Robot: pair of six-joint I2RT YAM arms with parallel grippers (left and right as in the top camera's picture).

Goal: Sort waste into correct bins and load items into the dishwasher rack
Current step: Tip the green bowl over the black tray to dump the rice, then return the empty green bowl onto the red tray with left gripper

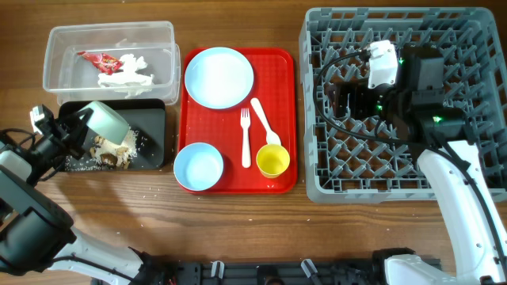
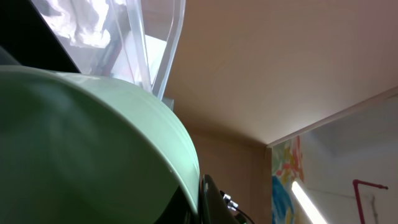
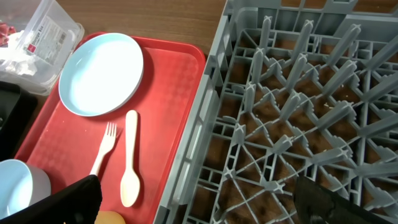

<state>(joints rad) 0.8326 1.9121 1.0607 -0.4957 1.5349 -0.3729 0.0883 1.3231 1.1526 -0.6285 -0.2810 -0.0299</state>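
My left gripper will turn the greenish bowl (image 1: 108, 121) upright and lower it onto the red tray next.
My left gripper (image 1: 81, 129) is shut on the rim of the greenish bowl (image 1: 108, 121) and holds it tipped on its side over the black tray (image 1: 150, 119). White-and-brown food scraps (image 1: 111, 154) lie in that tray under the bowl. The bowl fills the left wrist view (image 2: 81, 143). The clear tub (image 1: 55, 43) holds the red wrapper (image 1: 101, 59) and the white napkin (image 1: 127, 75). The plate (image 1: 219, 77), fork (image 1: 245, 138), spoon (image 1: 264, 123), yellow cup (image 1: 272, 161) and blue bowl (image 1: 198, 168) sit on a red tray. My right gripper (image 1: 342, 99) hovers open and empty over the grey rack (image 1: 475, 47), also in the right wrist view (image 3: 199, 205).
The red serving tray (image 1: 281, 95) lies between the bins and the rack. Crumbs are scattered on the wooden table (image 1: 158, 194) in front of the black tray. In the right wrist view the rack's upright pegs (image 3: 298, 68) stand under the gripper, and the tray's plate (image 3: 99, 74) shows at the left.
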